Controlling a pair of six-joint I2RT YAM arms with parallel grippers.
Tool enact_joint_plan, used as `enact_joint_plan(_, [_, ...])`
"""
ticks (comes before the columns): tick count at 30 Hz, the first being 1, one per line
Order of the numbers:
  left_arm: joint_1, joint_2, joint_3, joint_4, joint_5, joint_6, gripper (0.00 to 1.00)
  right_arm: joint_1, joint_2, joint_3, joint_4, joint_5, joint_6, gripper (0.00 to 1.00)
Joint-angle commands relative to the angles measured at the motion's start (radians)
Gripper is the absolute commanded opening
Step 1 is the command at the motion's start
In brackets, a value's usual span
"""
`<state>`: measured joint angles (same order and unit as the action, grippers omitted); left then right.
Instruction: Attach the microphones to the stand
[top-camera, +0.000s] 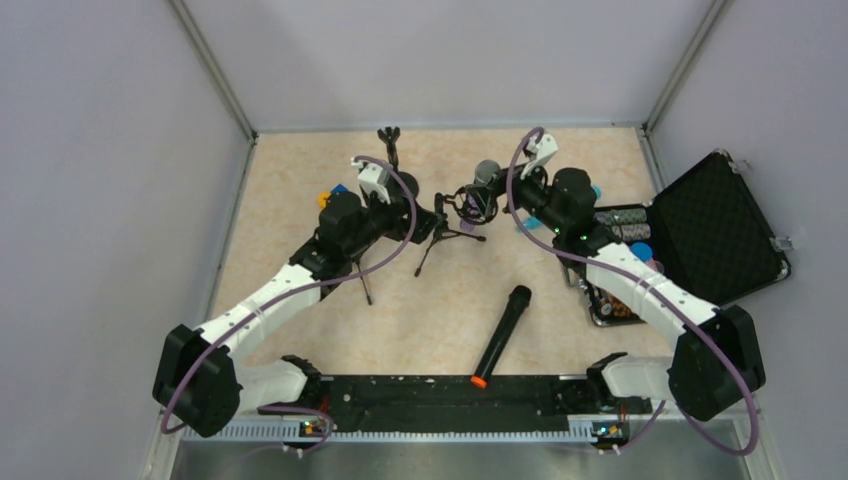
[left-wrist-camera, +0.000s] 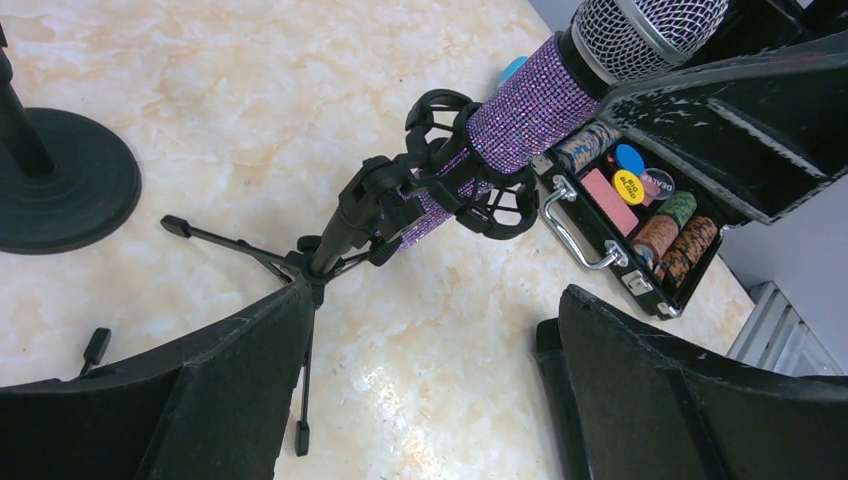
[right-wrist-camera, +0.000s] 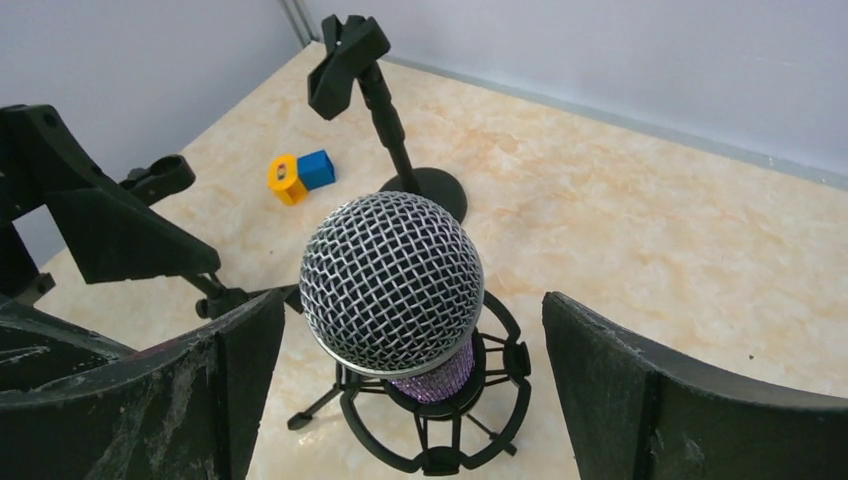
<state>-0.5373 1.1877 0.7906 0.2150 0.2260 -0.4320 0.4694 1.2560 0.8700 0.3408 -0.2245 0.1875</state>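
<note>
The left gripper turns and slides outward and to the right in the top view to the stand's joint next. The joint lies bare between the stand's ring and legs.
The glittery purple microphone (left-wrist-camera: 520, 105) with a silver grille (right-wrist-camera: 392, 283) sits tilted in the shock-mount ring (left-wrist-camera: 460, 165) of a small black tripod stand (top-camera: 447, 232). My right gripper (right-wrist-camera: 410, 300) is open, its fingers either side of the grille and not touching it; it also shows in the top view (top-camera: 500, 190). My left gripper (left-wrist-camera: 435, 320) is open and empty, well over the table beside the tripod's legs (top-camera: 425, 218). The black microphone with an orange end (top-camera: 503, 335) lies on the table in front. No light blue microphone shows clearly.
A second stand with a round base (left-wrist-camera: 60, 180) and an empty clip (right-wrist-camera: 345, 60) stands at the back. An open black case of poker chips (top-camera: 700, 230) lies at the right. A blue and orange block (right-wrist-camera: 300, 175) lies at the back left. Another thin stand leg (top-camera: 365, 285) shows under my left arm.
</note>
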Motion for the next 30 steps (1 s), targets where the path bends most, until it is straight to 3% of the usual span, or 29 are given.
enact_joint_plan(1, [0.001,0.011,0.016,0.072,0.025,0.046,0.97,0.009,-0.026,0.026,-0.066,0.037,0.007,0.96])
enact_joint_plan(4, [0.002,0.013,0.018,0.081,0.034,0.07,0.96,0.009,-0.014,0.039,-0.082,0.04,-0.005,0.89])
enact_joint_plan(12, [0.002,0.033,0.03,0.098,0.056,0.119,0.96,0.009,0.055,0.077,-0.065,0.041,-0.026,0.51])
enact_joint_plan(15, [0.001,0.038,0.034,0.099,0.063,0.123,0.96,0.009,0.095,0.109,-0.067,0.046,-0.026,0.41])
enact_joint_plan(30, [0.002,0.055,0.04,0.128,0.055,0.183,0.95,0.009,0.2,0.18,-0.124,0.017,-0.03,0.35])
